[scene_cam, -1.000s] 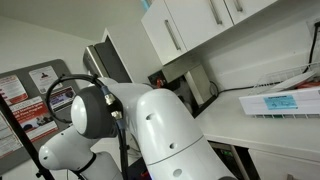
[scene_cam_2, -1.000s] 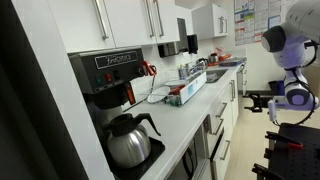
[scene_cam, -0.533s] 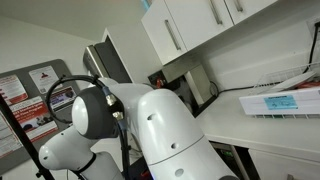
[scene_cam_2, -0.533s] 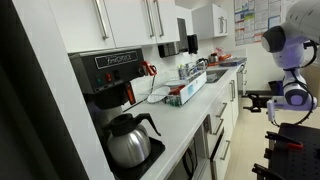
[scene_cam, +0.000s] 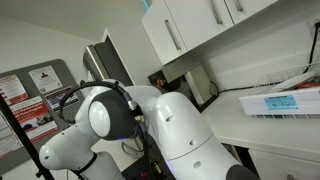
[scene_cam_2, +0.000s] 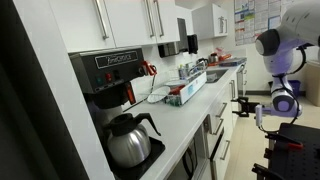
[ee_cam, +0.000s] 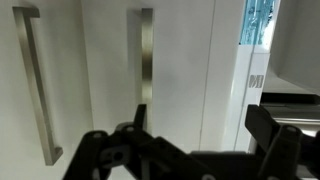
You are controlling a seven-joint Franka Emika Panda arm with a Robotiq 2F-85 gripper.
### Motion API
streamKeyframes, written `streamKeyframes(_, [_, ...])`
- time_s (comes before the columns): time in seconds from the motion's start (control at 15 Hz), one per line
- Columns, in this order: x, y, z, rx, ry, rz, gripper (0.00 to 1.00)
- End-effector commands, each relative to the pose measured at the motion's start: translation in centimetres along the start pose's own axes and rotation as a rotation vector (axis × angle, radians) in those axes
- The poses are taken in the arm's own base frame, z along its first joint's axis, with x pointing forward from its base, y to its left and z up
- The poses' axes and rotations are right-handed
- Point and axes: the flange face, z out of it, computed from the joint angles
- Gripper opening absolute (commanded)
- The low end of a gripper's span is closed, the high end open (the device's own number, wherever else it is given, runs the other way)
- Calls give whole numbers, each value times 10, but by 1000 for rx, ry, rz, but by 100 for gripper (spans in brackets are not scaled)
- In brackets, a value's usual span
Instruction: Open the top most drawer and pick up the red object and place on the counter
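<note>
Next, my gripper moves down and outward until its open fingers straddle the bar handle nearest the counter's edge, as that bar is outward and lower.
The long white counter [scene_cam_2: 186, 124] runs along the wall and also shows in an exterior view [scene_cam: 238, 122]. Drawer fronts [scene_cam_2: 217, 128] sit under its front edge; the top one is closed. The white robot arm [scene_cam_2: 272, 44] stands off the far end of the counter and fills the foreground in an exterior view [scene_cam: 160, 125]. In the wrist view my gripper [ee_cam: 200, 118] is open and empty, its black fingers spread in front of white drawer fronts with bar handles [ee_cam: 146, 60].
A black coffee machine with a steel pot [scene_cam_2: 128, 138] stands on the near end of the counter. A dish rack [scene_cam_2: 185, 92] and a sink [scene_cam_2: 213, 75] lie farther along. White wall cupboards [scene_cam_2: 125, 20] hang above. A white tray [scene_cam: 280, 102] rests on the counter.
The arm has swung: its large joint has moved right in one exterior view, and its upper part has shifted left towards the counter in the other.
</note>
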Motion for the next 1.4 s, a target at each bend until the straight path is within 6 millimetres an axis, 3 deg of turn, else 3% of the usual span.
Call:
streamKeyframes(0.0, [-7, 8, 22, 0, 20, 31, 100])
streamKeyframes(0.8, [-26, 27, 71, -29, 22, 15, 100])
streamKeyframes(0.87, [-27, 30, 72, -31, 16, 14, 96])
streamKeyframes(0.93, [-27, 32, 73, -32, 3, 8, 73])
streamKeyframes(1.07, [-28, 36, 74, -34, -1, 8, 71])
streamKeyframes(1.33, [-27, 43, 72, -37, 1, 10, 39])
